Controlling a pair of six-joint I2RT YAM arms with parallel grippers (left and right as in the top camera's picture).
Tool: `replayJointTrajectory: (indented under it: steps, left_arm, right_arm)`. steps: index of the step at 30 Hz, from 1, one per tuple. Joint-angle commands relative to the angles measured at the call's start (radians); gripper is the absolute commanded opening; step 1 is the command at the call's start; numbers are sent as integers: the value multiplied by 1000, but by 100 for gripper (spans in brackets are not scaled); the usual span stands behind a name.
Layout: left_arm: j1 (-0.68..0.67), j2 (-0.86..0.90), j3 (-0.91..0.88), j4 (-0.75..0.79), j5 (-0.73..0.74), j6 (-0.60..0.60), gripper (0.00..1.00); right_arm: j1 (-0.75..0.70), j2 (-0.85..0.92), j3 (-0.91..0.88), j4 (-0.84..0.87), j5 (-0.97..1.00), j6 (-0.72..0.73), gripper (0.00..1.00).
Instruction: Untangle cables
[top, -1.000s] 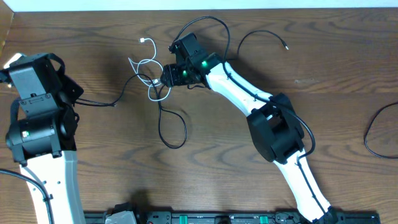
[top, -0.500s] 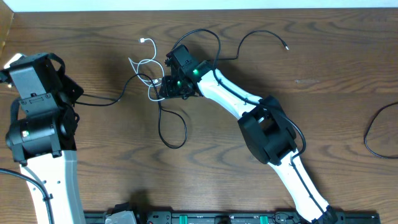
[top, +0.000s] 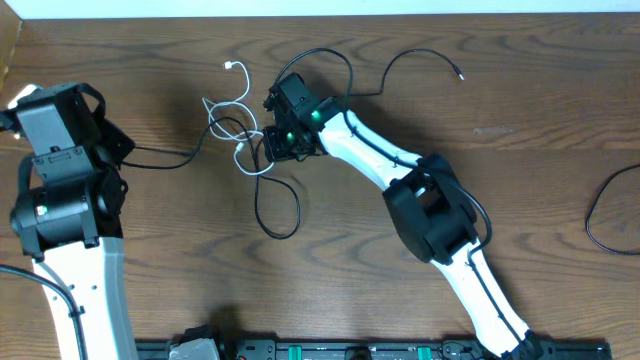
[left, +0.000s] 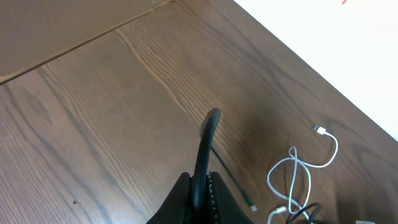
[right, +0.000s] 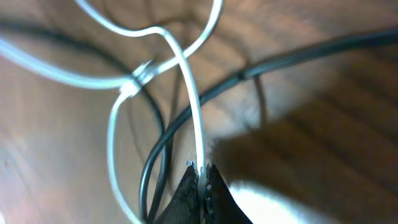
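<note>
The black cable (top: 275, 225) crosses the white loops, so the robot's right gripper needs to lift next, go to the right in the overhead view, then lower near the black cable's far end.
The white cable (top: 225, 105) lies in loops at the table's back middle, its plug (top: 228, 66) pointing away. The long black cable (top: 275, 225) crosses those loops, makes a loop toward the front and arcs off to the back right. My right gripper (top: 265, 145) sits at the right edge of the tangle. In the right wrist view it (right: 202, 167) is shut on a white cable (right: 186, 74) strand, with the black cable (right: 298, 56) passing just behind. My left gripper (left: 202, 180) is shut on the black cable (left: 207, 137), with the white cable (left: 298, 171) loops off to the right.
Another dark wire (top: 600, 215) curves in at the far right edge. A black rail with fixtures (top: 330, 350) runs along the front edge. The table ends at a pale wall (top: 320, 8) at the back. The left arm (top: 60, 170) stands at the left side.
My right gripper slid left and down into the tangle and closed on the white cable. The white loops shifted a little. The left arm has not moved.
</note>
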Motion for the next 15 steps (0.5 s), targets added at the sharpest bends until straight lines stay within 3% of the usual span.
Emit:
replayJointTrajectory:
  steps: [1, 5, 15]
  left_arm:
    - [5, 18, 11, 4, -10, -6, 8]
    - [5, 35, 11, 4, -10, -6, 8]
    - [5, 48, 11, 5, -10, -6, 8]
  right_arm:
    - [-14, -160, 11, -92, -122, -218, 1]
    - [-32, -331, 11, -219, -75, -329, 1]
    - [-147, -581, 11, -303, 83, -369, 1]
